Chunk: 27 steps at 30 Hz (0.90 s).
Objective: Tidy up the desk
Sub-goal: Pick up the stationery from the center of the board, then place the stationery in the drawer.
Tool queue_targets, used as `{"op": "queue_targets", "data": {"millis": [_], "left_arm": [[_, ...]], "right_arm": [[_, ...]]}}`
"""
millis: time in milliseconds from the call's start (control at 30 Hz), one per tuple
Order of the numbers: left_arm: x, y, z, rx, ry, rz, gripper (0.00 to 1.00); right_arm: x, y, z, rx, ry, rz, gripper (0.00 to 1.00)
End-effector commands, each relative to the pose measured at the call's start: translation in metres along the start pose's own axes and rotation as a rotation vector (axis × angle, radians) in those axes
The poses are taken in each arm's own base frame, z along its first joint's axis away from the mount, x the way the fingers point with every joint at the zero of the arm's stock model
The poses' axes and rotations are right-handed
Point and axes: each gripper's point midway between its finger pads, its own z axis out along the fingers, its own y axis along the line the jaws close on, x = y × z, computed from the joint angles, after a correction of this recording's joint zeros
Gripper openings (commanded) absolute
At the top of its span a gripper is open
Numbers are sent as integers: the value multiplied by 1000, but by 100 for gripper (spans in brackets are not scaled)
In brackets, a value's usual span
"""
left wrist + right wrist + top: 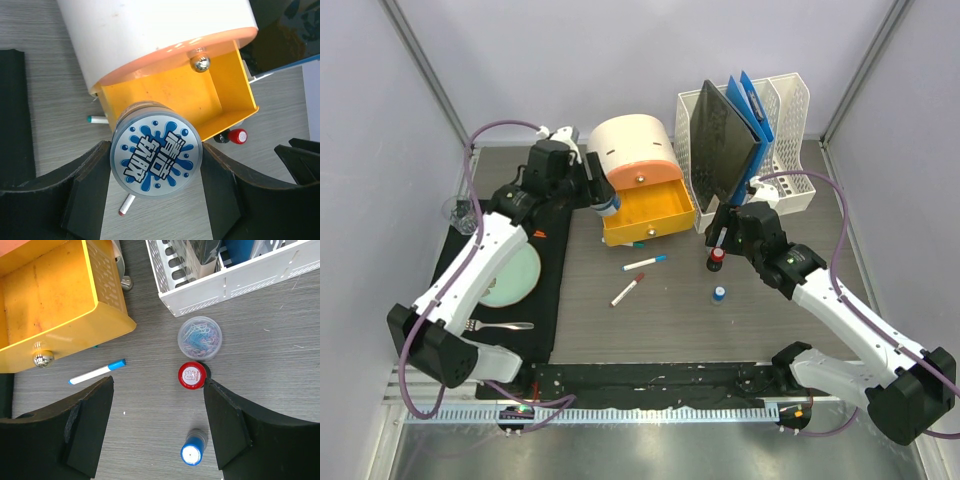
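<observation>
The left gripper will next go down into the drawer's end by the mat [131,97] and let go of the tin, because that end is below the gripper and to its right in the top view.
The desk [670,325] is a dark wood-grain top. My left gripper [605,205] is shut on a round tin with a blue splash label [156,155] and holds it over the near left corner of the open yellow drawer [650,212]; the drawer also shows in the left wrist view [200,95]. My right gripper [719,245] is open and empty above a red-capped stamp [191,375], which stands close to its right finger. A blue-capped stamp [192,454] stands nearer. A blue-capped marker [645,262] and a red-capped marker [627,290] lie loose on the desk.
A white and orange drawer unit [632,148] stands at the back. A white file rack [775,150] holds folders at the back right. A clear tub of paper clips [200,337] sits by the rack. A black mat [552,290] at left carries a plate [510,275] and fork [502,326].
</observation>
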Motion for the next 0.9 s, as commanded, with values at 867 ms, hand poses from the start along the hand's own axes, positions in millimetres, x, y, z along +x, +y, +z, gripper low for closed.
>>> {"op": "queue_targets", "data": {"millis": [867], "left_arm": [[1, -43, 46, -161, -55, 122, 0]], "right_arm": [[-8, -8, 0, 25, -38, 14, 78]]}}
